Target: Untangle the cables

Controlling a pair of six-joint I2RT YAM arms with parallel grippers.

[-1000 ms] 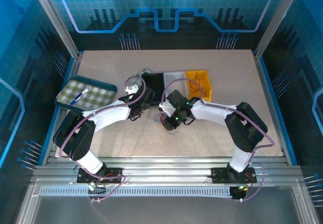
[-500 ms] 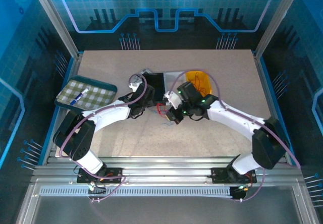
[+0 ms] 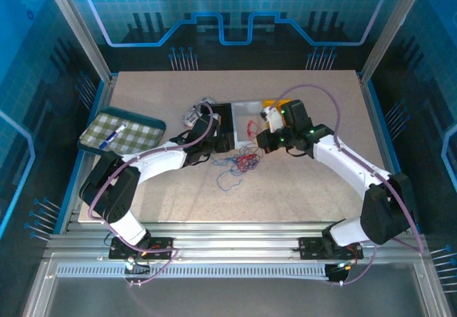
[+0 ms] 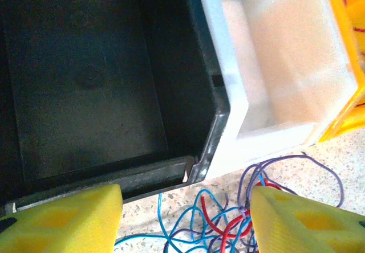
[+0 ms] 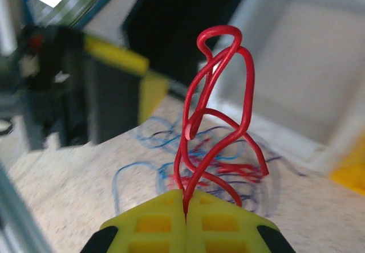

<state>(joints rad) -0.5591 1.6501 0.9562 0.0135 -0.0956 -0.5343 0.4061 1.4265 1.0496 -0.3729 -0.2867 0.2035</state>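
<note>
My right gripper carries the red cable outward over the yellow bin (image 5: 352, 170) next and releases it there, because the cable already hangs clear of the tangle (image 5: 222, 167) below.
The cables (image 3: 239, 163) lie as a loose tangle of red, blue and dark wires on the table in front of the bins. My left gripper (image 3: 223, 148) stands open just above the tangle's far edge. In the left wrist view its yellow fingers (image 4: 63, 219) flank the tangle (image 4: 228, 219) without touching it. My right gripper (image 3: 258, 135) is shut on a red cable (image 3: 249, 126) and holds it in the air near the white bin. In the right wrist view the red cable (image 5: 219, 110) curls up from the shut gripper (image 5: 185, 204), clear of the tangle (image 5: 222, 167) below.
A black bin (image 3: 218, 121), a white bin (image 3: 246, 110) and a yellow bin (image 3: 273, 106) stand side by side behind the tangle. A green checked tray (image 3: 121, 133) with a pen sits at the left. A small grey object (image 3: 194, 113) lies beside the black bin.
My right gripper has lifted away from the tangle and swung right and back toward the bins, taking the red cable with it. The rest of the tangle now lies spread on the table.
</note>
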